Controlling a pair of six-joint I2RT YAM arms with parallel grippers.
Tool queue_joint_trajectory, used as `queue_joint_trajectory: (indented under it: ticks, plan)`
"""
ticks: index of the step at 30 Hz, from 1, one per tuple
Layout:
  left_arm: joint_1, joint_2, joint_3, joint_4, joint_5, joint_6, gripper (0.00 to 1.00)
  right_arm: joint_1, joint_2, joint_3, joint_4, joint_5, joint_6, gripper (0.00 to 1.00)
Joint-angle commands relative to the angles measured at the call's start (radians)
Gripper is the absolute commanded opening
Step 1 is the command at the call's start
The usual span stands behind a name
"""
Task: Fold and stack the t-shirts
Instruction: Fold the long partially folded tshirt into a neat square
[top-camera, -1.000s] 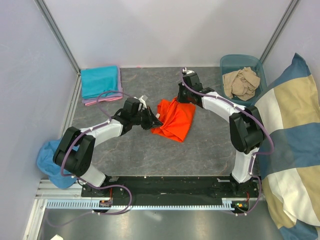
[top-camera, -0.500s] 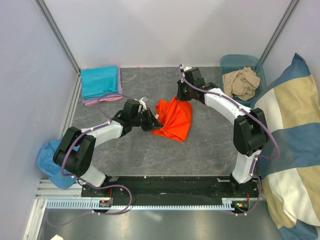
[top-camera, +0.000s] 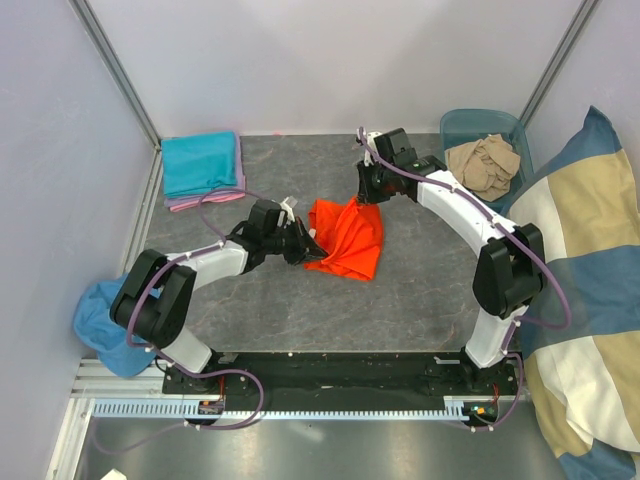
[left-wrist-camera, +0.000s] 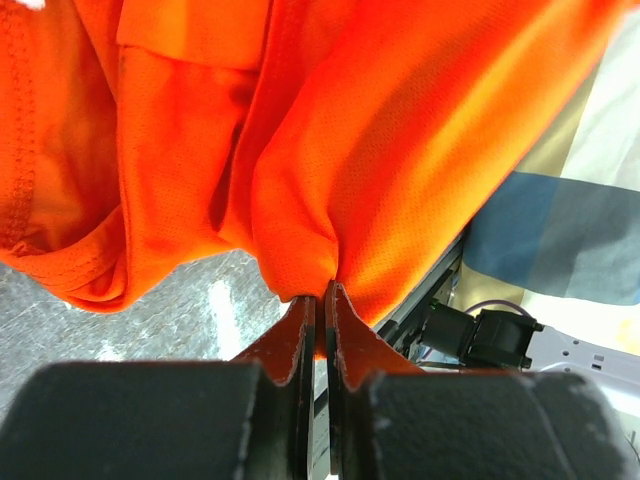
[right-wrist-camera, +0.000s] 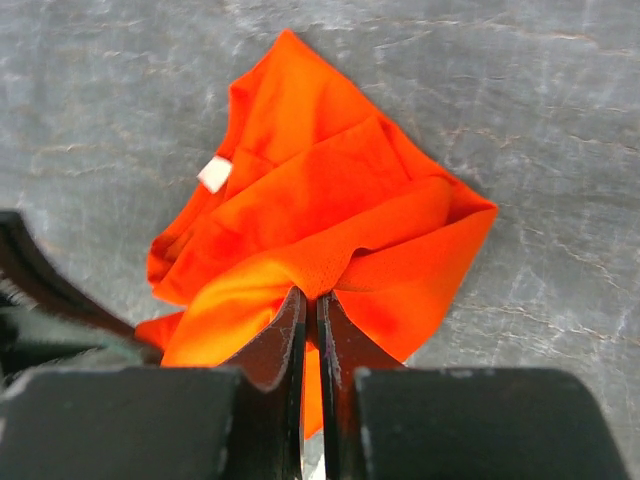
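My left gripper draws the pinched orange edge back over the bare grey table next, to straighten the creased cloth, and then releases the edge.
The bright orange t-shirt (top-camera: 345, 238) is bunched on the grey table near the middle, its white neck label (right-wrist-camera: 214, 174) facing up. My left gripper (top-camera: 308, 247) is at the shirt's left edge, shut on a pinch of orange cloth (left-wrist-camera: 400, 130) between its fingertips (left-wrist-camera: 300, 320). My right gripper (top-camera: 368, 200) is at the shirt's far right corner, shut on a fold of it (right-wrist-camera: 330, 190). A teal t-shirt (top-camera: 200, 163) lies folded on a pink-lilac one (top-camera: 205, 202) at the back left. Beige t-shirts (top-camera: 483, 165) lie crumpled in the bin.
A teal bin (top-camera: 455, 125) stands at the back right. A big blue-and-beige cushion-like fabric (top-camera: 590, 280) fills the right side. A blue cloth bundle (top-camera: 95, 320) sits off the table's left edge. Walls close in the back and left.
My right gripper has tilted, its fingertips staying nearly in place with the shirt's corner, and the orange cloth has shifted slightly. The left gripper has barely moved.
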Motion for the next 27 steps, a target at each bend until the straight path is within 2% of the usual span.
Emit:
queue_joint_trajectory:
  ticks: [1,10,21,27]
  plan:
    - [-0.002,0.017,0.009,0.027,0.036,-0.027,0.02,-0.007,-0.045,0.013,0.024,-0.151,-0.03,0.1]
    - [-0.002,0.014,0.003,0.029,0.039,-0.03,0.02,-0.007,0.054,0.058,0.127,-0.412,-0.023,0.09]
    - [-0.002,0.0,-0.016,0.029,0.036,-0.036,0.02,-0.005,0.241,0.153,0.256,-0.464,0.061,0.11]
    - [-0.004,-0.055,-0.078,0.035,0.024,-0.062,0.02,-0.007,0.34,0.191,0.313,-0.472,0.116,0.11]
